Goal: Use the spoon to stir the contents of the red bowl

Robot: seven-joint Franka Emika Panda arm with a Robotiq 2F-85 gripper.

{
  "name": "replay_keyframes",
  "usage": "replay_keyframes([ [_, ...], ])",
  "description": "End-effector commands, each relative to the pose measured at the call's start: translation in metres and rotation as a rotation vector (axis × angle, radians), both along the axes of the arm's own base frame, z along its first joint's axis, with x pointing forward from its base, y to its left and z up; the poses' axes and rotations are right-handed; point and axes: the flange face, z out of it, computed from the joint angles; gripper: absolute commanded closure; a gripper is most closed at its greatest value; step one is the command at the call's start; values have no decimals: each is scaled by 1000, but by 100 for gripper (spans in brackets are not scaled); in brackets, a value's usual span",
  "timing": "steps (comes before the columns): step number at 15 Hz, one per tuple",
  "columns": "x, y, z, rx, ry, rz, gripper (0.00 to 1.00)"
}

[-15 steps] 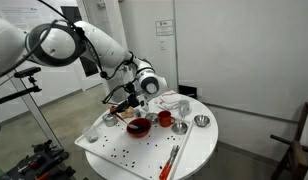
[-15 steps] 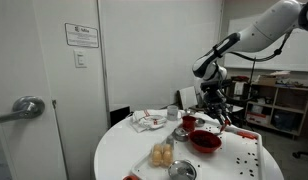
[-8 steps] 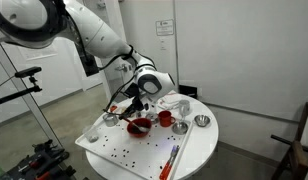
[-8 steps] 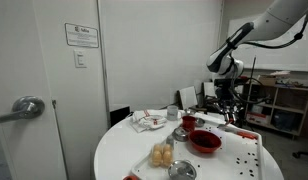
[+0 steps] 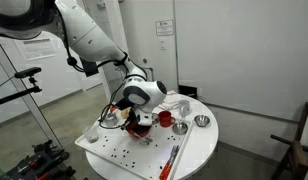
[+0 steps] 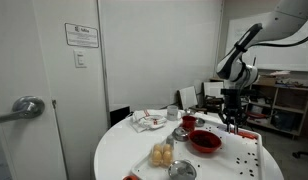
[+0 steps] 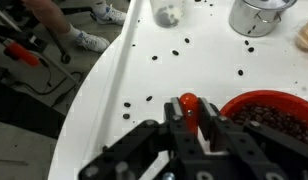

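Observation:
My gripper brings the slim utensil away from the red bowl next, down onto the white surface toward the table edge point(image 5: 137, 152) point(image 7: 152, 112), where only loose beans lie.
The red bowl point(image 7: 280, 116) holds dark beans and sits on the white round table point(image 6: 124, 160); it shows in both exterior views point(image 5: 144, 127) point(image 6: 205, 141). My gripper point(image 7: 189, 108) points down at the table just beside the bowl's rim, also visible in both exterior views point(image 5: 138, 113) point(image 6: 231, 117). It is shut on a slim utensil that I take for the spoon point(image 7: 188, 102). Only a rounded red-orange end shows between the fingers; the rest is hidden. In an exterior view a thin piece hangs below the fingers.
Loose dark beans point(image 7: 154, 56) lie scattered on the white surface. A red cup point(image 5: 165, 118) and a silver bowl point(image 5: 201, 121) stand close to the red bowl. Two long red-orange utensils point(image 5: 174, 157) lie near the front edge. The table edge point(image 7: 89, 105) drops off beside the gripper.
The gripper has turned and come down a little beside the red bowl. It stayed shut throughout.

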Motion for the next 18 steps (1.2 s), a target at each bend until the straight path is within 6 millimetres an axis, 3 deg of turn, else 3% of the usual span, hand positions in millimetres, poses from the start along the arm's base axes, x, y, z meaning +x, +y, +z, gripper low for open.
replay_keyframes([
  [1,-8,11,-16,-34,14,-100,92],
  [7,-13,26,-53,-67,70,-190,92],
  [12,-22,38,-84,-138,128,-160,92],
  [18,-27,44,-98,-222,99,-98,91],
])
